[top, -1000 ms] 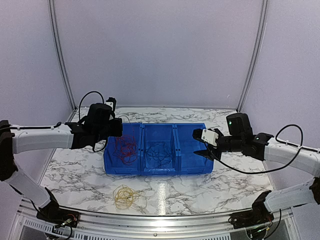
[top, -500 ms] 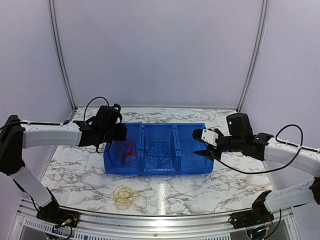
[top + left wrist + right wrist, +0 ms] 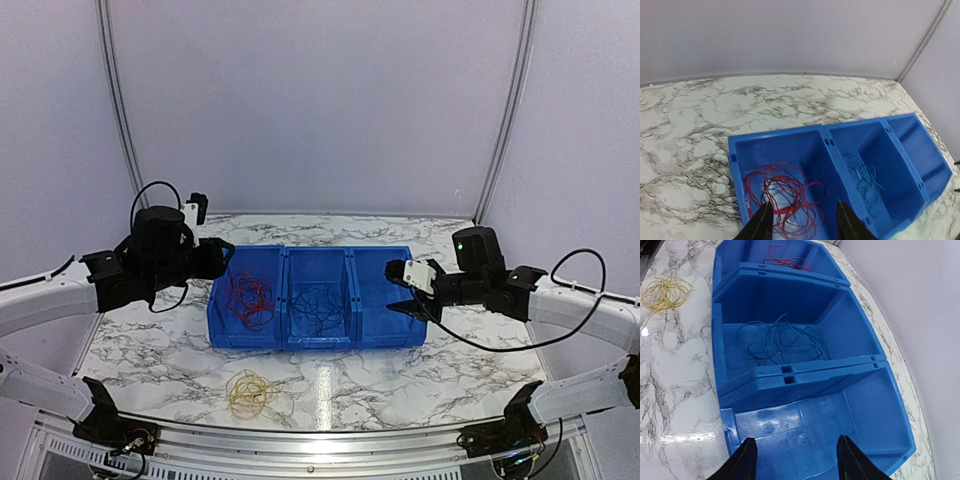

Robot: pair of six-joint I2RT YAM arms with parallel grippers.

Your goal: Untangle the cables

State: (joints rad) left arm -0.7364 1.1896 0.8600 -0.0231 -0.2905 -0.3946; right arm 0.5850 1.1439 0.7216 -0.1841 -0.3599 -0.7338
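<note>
My right gripper is moving back and down next, to the left in the top view, onto the yellow cable's outlying strand, because it strays from the coil.
A blue three-compartment bin (image 3: pixel 345 335) stands mid-table. Loops of red cable (image 3: pixel 250 297) (image 3: pixel 785 197) lie in its left compartment. A dark blue cable (image 3: pixel 318 303) (image 3: pixel 780 342) lies in the middle one. The right compartment (image 3: pixel 805 430) holds nothing. A yellow cable (image 3: pixel 250 392) (image 3: pixel 665 292) is coiled on the table in front of the bin. My left gripper (image 3: pixel 222 258) (image 3: pixel 802 222) hangs open at the bin's left end, above the red cable, with nothing between its fingers. My right gripper (image 3: pixel 400 290) (image 3: pixel 796 460) is open over the right compartment.
The marble table (image 3: pixel 420 380) ends at a metal rail (image 3: pixel 320 430) in front. Light walls with corner posts (image 3: pixel 118 110) close the back and sides. The red cable (image 3: pixel 787 260) also shows at the far end of the right wrist view.
My left gripper has opened, let go of the red cable in the left compartment and pulled back to the left. My right gripper's jaws have stayed open; that arm has stayed in place.
</note>
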